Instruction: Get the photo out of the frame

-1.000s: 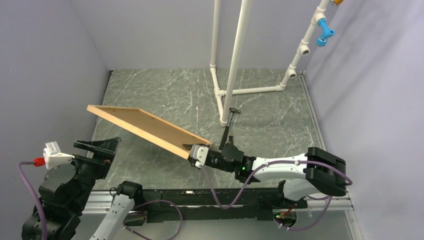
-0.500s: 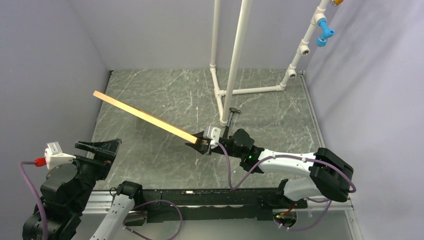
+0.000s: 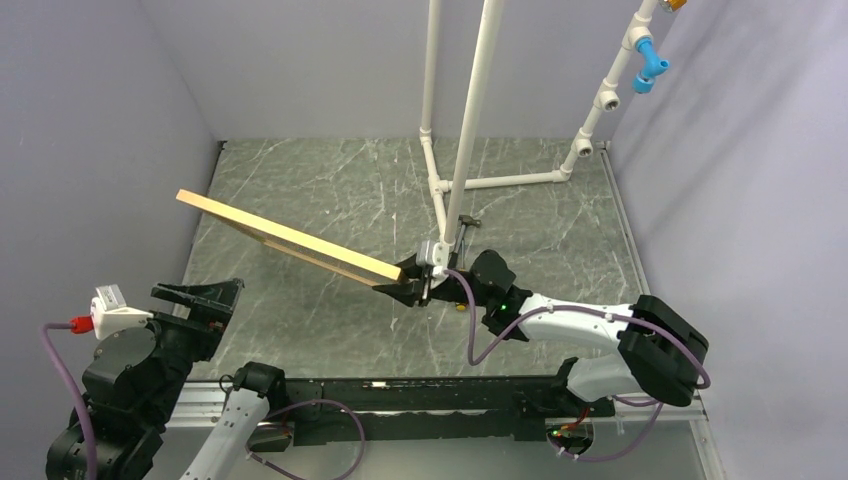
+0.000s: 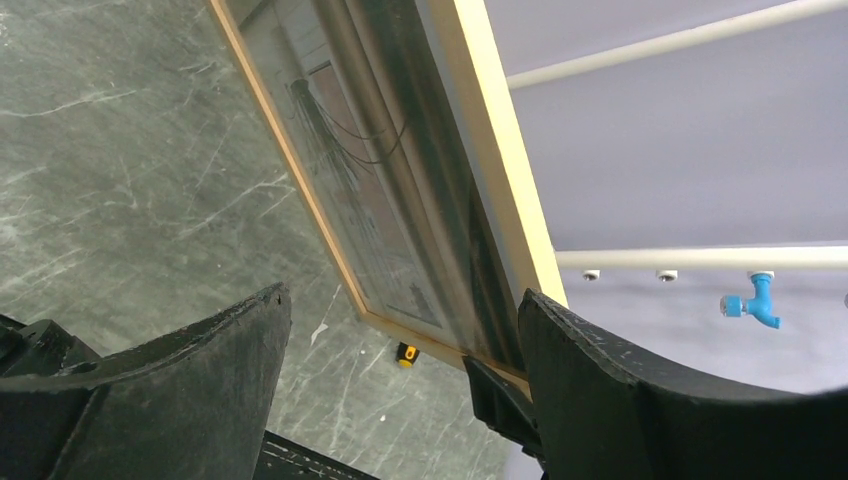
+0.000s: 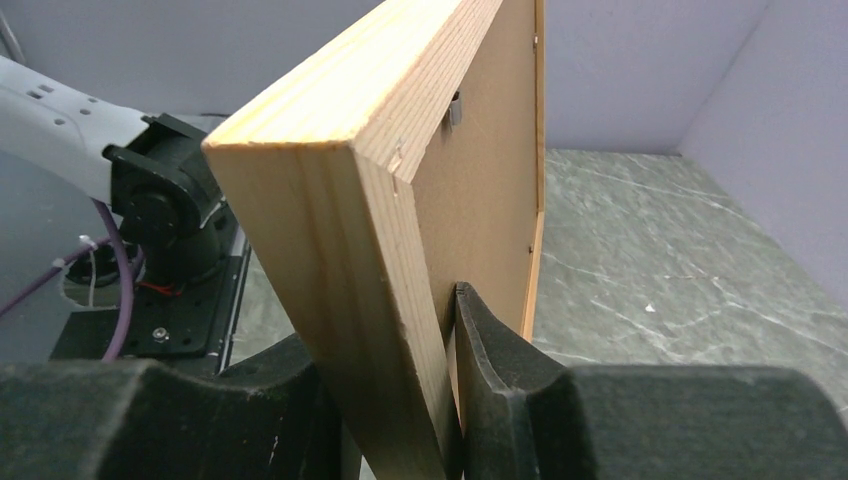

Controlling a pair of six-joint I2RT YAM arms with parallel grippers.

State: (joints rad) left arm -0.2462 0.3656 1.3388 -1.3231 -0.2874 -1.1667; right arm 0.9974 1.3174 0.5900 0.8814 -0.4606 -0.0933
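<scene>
I next need to turn the frame [image 3: 290,240] in my right gripper flat, glass side up, and lower it onto the marble table below to let go, as it hangs tilted on edge.
The frame [image 3: 290,240], light wood, hangs tilted on edge above the table. My right gripper [image 3: 412,280] is shut on its near right corner. In the right wrist view the fingers [image 5: 500,370] clamp the wooden moulding [image 5: 340,200], and the brown backing board [image 5: 490,170] faces right. The left wrist view shows the frame [image 4: 500,150] from its glass side, with the photo [image 4: 330,150] behind the reflective sheet, dark grass-like lines on it. My left gripper [image 4: 400,300] is open and empty, high at the near left [image 3: 195,295], apart from the frame.
A white pipe stand [image 3: 460,150] rises at the back centre, with a blue fitting [image 3: 650,65] on its right-hand pipe. A dark-handled tool [image 3: 455,250] lies by the stand's foot. A small yellow-and-black object [image 4: 405,353] lies on the marble table under the frame. Grey walls close in on both sides.
My right gripper moved away from the near edge and rolled. The frame turned in the air from back-side-up to just past edge-on, its glass side beginning to show. The left arm stayed put.
</scene>
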